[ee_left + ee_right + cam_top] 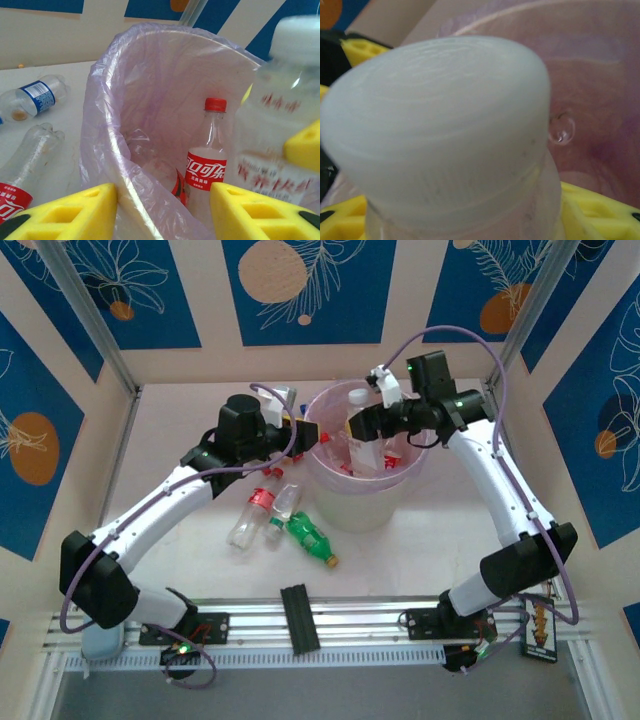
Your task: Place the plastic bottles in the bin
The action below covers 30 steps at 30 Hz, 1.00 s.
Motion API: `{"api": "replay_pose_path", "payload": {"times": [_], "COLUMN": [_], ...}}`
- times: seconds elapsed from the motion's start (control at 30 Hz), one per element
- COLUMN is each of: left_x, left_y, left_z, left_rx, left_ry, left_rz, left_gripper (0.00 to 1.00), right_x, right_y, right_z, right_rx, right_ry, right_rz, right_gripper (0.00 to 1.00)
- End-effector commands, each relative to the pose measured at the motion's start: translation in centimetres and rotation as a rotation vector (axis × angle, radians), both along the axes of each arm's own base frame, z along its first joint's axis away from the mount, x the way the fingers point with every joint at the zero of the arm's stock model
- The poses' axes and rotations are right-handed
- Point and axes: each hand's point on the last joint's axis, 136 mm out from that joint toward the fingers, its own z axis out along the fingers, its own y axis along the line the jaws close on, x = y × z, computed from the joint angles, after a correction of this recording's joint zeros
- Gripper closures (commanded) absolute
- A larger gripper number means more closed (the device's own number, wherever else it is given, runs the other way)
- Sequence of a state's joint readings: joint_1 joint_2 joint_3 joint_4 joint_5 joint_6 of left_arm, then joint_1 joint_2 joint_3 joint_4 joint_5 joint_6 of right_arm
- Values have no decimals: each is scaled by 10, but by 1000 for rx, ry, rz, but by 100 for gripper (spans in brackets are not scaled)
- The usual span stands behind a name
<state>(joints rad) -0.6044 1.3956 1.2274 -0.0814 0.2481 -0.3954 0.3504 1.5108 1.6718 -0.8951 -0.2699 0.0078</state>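
Next, the right gripper moves down into the bin's inside beside the red-capped bottle [338,451] to release the clear white-capped one, since that still hangs high above the others.
The bin [340,502] stands mid-table, lined with a lilac bag [107,130]. My right gripper [362,426] hangs over it, shut on a clear white-capped bottle [358,420], whose cap [440,130] looms close in the right wrist view. That bottle [272,125] also appears in the left wrist view with a yellow finger [305,145] on it. My left gripper [307,437] is at the bin's left rim, its jaws apart and astride the rim [164,210], holding nothing. A red-capped bottle [207,165] stands inside the bin beside another lying one [175,182].
On the table left of the bin lie a red-labelled clear bottle [250,515], a second clear one [284,502] and a green bottle [308,537]. A blue-labelled bottle [35,97] lies behind my left arm. Walls enclose the table.
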Motion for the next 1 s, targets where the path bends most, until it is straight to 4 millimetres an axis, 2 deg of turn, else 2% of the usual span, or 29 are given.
{"api": "replay_pose_path", "payload": {"times": [0.0,0.17,0.3,0.47,0.67,0.77,0.87,0.97], "left_x": [0,0,-1,0,0,-1,-1,-2], "left_y": [-5,-3,-3,-3,-4,-4,-4,-2], "left_z": [2,1,0,1,-1,-1,-2,-2], "left_rx": [-24,-22,-19,-19,-15,-16,-14,-13], "left_ry": [-10,-12,-11,-13,-11,-11,-11,-12], "left_rz": [-1,8,6,10,9,7,7,10], "left_gripper": [48,49,50,52,53,53,54,54], "right_x": [-2,-1,6,16,18,17,17,19], "right_y": [2,15,17,20,25,28,32,33], "right_z": [-27,-70,-95,-115,-145,-157,-162,-159], "right_rx": [-78,-127,-187,-216,-266,-265,-240,-234], "right_ry": [42,132,172,188,223,244,257,244], "right_rz": [5,10,-3,-28,-34,-38,-41,-46], "right_gripper": [51,51,52,51,48,43,40,36]}}
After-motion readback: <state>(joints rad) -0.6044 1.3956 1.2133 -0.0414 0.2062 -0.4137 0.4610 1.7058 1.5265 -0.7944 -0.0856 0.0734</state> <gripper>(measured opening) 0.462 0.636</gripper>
